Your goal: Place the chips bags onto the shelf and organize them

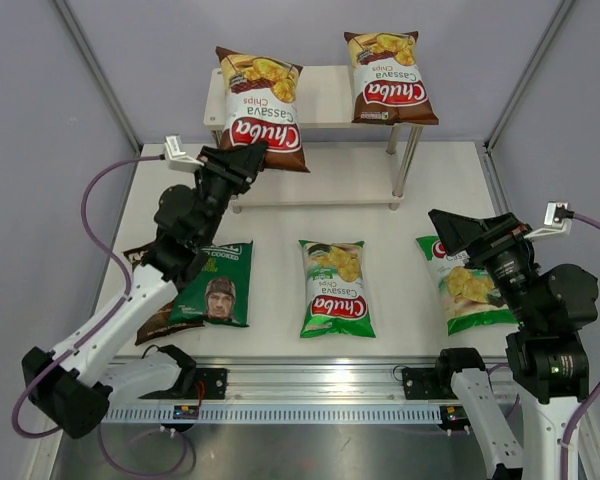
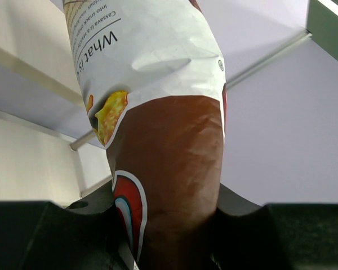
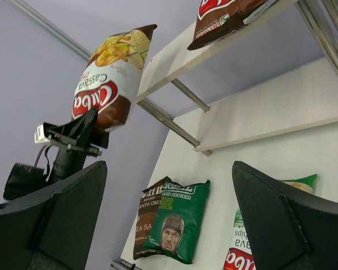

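The held Chuba bag comes to rest on the top board (image 1: 325, 98) next, where it is empty beside the second, as my left gripper moves outward and down and releases it.
My left gripper (image 1: 242, 160) is shut on the bottom end of a brown-red Chuba Cassava bag (image 1: 261, 105), holding it up over the left part of the shelf's top board (image 1: 325, 98); the bag fills the left wrist view (image 2: 169, 163). A second brown-red Chuba bag (image 1: 388, 78) lies on the top board at the right. On the table lie the dark green bag with a man's face (image 1: 220, 285), partly over the dark brown Kettle bag (image 1: 152, 290), a green Chuba bag (image 1: 335, 288) in the middle and another green Chuba bag (image 1: 460, 282) at the right. My right gripper (image 1: 450, 235) is open and empty above that last bag.
The shelf's lower board (image 1: 325, 180) stands bare between silver legs (image 1: 408, 165). Grey enclosure walls close in the table on the left, right and back. A metal rail (image 1: 310, 385) runs along the near edge.
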You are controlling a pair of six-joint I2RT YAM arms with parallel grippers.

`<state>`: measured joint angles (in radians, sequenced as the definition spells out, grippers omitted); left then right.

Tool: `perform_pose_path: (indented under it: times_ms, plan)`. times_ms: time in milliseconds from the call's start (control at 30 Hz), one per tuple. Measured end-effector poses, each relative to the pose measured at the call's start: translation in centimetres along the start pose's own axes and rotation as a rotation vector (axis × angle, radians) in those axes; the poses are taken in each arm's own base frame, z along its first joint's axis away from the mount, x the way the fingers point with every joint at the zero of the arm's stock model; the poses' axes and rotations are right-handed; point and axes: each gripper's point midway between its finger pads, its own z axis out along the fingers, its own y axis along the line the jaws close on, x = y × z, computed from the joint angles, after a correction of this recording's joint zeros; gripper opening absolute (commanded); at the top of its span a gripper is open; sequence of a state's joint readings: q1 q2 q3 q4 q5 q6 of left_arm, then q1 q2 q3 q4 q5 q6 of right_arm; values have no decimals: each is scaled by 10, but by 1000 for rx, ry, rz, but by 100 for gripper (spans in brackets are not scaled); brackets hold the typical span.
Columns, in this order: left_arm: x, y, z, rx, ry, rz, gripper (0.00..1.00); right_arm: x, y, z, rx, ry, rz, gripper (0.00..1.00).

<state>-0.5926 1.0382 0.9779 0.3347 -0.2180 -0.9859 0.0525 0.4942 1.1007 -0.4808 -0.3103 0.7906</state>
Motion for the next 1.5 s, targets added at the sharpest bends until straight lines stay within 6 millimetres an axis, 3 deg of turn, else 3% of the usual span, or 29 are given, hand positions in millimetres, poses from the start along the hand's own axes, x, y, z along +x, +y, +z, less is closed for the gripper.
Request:
perform_pose_path:
  times_ms: [200, 367, 567, 1033, 1200, 1500]
  plan:
    - [-5, 33, 59, -91, 19, 7, 0, 3, -5, -7, 22, -1, -24, 99]
    - [0, 46, 107, -115, 63, 3, 0, 2, -5, -10, 22, -10, -48, 100]
    - [20, 61, 141, -140, 145, -18, 0, 1, -6, -13, 26, -16, -63, 100]
    - [43, 65, 166, -112, 168, -78, 0, 1, 1, -28, 4, -40, -76, 100]
    - [55, 59, 167, -115, 159, -81, 1, 2, 1, -30, 4, -41, -76, 100]
    - [59, 59, 171, -119, 140, -84, 4, 3, 0, -34, 9, -44, -76, 100]
